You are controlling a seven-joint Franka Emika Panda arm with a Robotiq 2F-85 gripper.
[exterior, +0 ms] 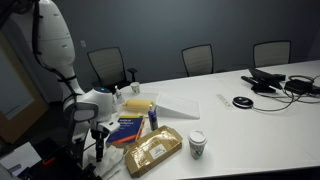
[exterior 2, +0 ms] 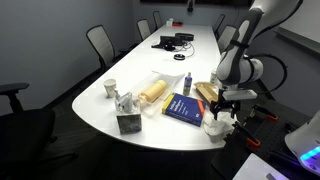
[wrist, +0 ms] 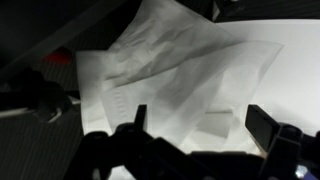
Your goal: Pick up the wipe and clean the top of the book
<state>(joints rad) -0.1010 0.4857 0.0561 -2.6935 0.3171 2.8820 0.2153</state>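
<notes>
The wipe [wrist: 170, 65] is lying below my open fingertips, so my gripper will move down to it as the next step.
The wipe [wrist: 170, 65], a crumpled white tissue, lies on the white table and fills the wrist view. It shows as a small white lump [exterior 2: 214, 128] at the table's end in an exterior view. My gripper [wrist: 200, 122] is open, pointing down just above it, a finger on each side of its lower part. The gripper also shows in both exterior views [exterior: 98, 135] [exterior 2: 222, 114]. The dark-blue book [exterior: 128, 127] [exterior 2: 184, 107] with an orange-yellow patch lies flat beside the gripper, apart from it.
A tan-gold packet [exterior: 152, 150] [exterior 2: 153, 92], a paper cup [exterior: 197, 145] [exterior 2: 111, 88], a small bottle [exterior: 153, 118], a yellow cylinder [exterior: 137, 103] and a large flat white sheet [exterior: 180, 103] lie around the book. A tissue box [exterior 2: 127, 120] stands near the table edge. Chairs surround the table.
</notes>
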